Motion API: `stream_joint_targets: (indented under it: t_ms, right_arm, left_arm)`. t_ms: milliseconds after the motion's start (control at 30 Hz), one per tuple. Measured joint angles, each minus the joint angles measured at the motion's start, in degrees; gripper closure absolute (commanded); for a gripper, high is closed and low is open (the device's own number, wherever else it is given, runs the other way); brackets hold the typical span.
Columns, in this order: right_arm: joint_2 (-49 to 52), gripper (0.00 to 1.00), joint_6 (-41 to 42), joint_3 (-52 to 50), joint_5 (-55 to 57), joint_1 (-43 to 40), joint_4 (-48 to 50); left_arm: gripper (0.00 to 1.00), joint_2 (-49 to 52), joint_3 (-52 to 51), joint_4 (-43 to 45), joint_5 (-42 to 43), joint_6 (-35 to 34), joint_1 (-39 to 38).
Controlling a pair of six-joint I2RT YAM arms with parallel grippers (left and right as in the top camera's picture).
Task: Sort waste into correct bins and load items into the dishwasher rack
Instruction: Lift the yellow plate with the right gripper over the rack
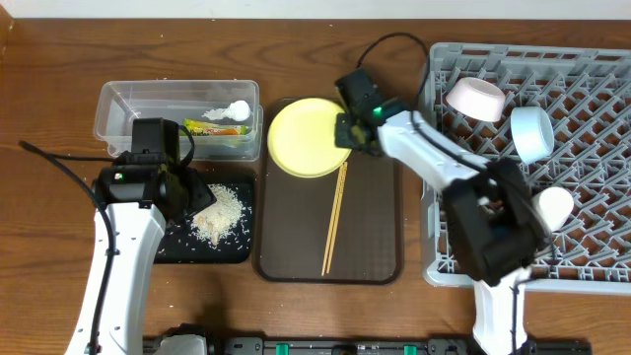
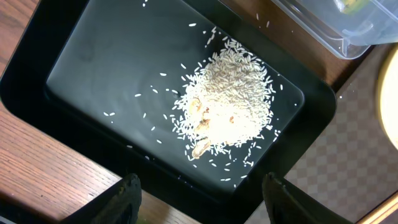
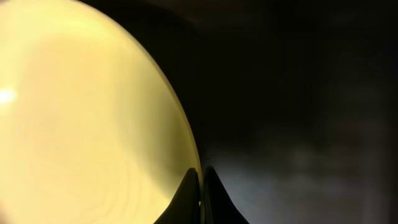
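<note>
The robot's right gripper should next lift the yellow plate, tilt it over the rack (image 1: 592, 197), lower it beside the pinkish-white bowl and let go of it, because there are open slots there.
My right gripper (image 1: 347, 133) is shut on the right rim of the round yellow plate (image 1: 306, 138) at the back of the brown serving tray; the right wrist view shows the fingers (image 3: 200, 180) pinching the plate's edge (image 3: 87, 112). The chopsticks (image 1: 335, 217) lie on that tray. My left gripper (image 2: 202, 199) is open and empty above the near edge of the black tray (image 2: 93, 68), which holds a heap of rice (image 2: 227, 99). The clear tub (image 1: 118, 108) holds the wrapper (image 1: 212, 128) and the white scrap (image 1: 237, 109). The rack (image 1: 592, 197) holds the pinkish-white bowl (image 1: 476, 98), the blue bowl (image 1: 532, 133) and the cup (image 1: 554, 205).
The dark brown serving tray (image 1: 375, 237) lies between the black tray and the rack. The clear tub's corner (image 2: 323, 25) shows at the top right of the left wrist view. Bare wooden table lies along the front and left.
</note>
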Motion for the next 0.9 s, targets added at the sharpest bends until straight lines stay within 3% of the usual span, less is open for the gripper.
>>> stream_joint_targets:
  t_ms: [367, 667, 900]
  right_arm:
    - [-26.99, 0.99, -14.71, -0.09, 14.40, -9.25, -7.17]
    - [-38.38, 0.99, -27.08, -0.09, 26.80, -18.27, -13.35]
    - [-42.49, 0.99, -32.30, -0.07, 37.24, -22.91, -25.18]
  left_arm:
    - [0.35, 0.00, -0.02, -0.02, 0.00, 0.00, 0.00]
    - [0.35, 0.00, -0.02, 0.00, -0.02, 0.00, 0.00]
    - [0.35, 0.00, -0.09, 0.02, 0.02, 0.00, 0.00]
